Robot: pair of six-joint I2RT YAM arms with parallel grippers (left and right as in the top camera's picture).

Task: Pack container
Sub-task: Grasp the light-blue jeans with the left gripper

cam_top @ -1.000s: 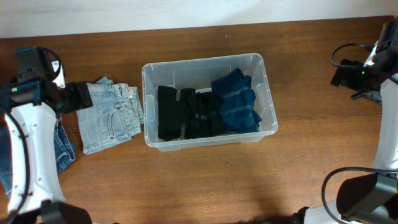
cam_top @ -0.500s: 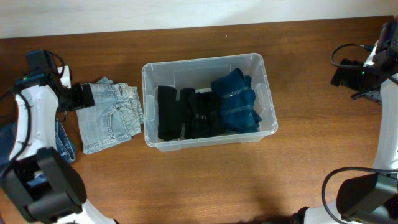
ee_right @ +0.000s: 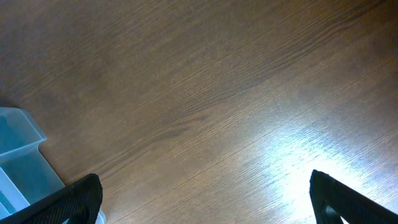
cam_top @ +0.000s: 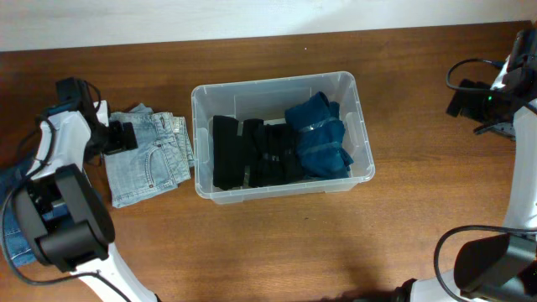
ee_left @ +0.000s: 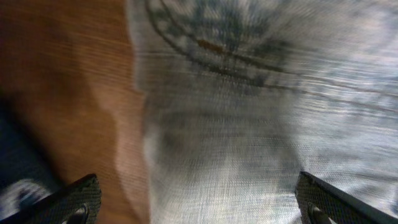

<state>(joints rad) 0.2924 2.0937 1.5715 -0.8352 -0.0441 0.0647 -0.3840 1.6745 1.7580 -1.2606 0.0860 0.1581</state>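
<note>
The fabric at the jeans' edge facing the darker denim [cam_top: 110,162] [ee_left: 153,183] lies below, between the left gripper's spread fingers, so the left gripper needs to move down next and close across it.
The clear plastic container [cam_top: 364,172] stands mid-table and holds folded black garments [cam_top: 252,153] and a blue garment [cam_top: 319,134]. A corner of it shows in the right wrist view [ee_right: 18,155]. Folded light-blue jeans [cam_top: 151,159] lie left of it; they fill the left wrist view [ee_left: 261,112]. My left gripper [cam_top: 120,137] is open, low over the jeans' left edge, its fingers [ee_left: 199,202] spread across fabric and table. My right gripper [cam_top: 463,99] is open and empty over bare wood at the far right, its fingertips [ee_right: 205,196] wide apart.
A darker blue denim piece [cam_top: 10,220] lies at the table's left edge, partly under my left arm; a dark patch of it shows in the left wrist view [ee_left: 18,162]. Bare wooden table [cam_top: 336,243] lies in front of the container.
My left gripper has moved right and down onto the left edge of the light-blue jeans. The right arm and the container have not moved.
</note>
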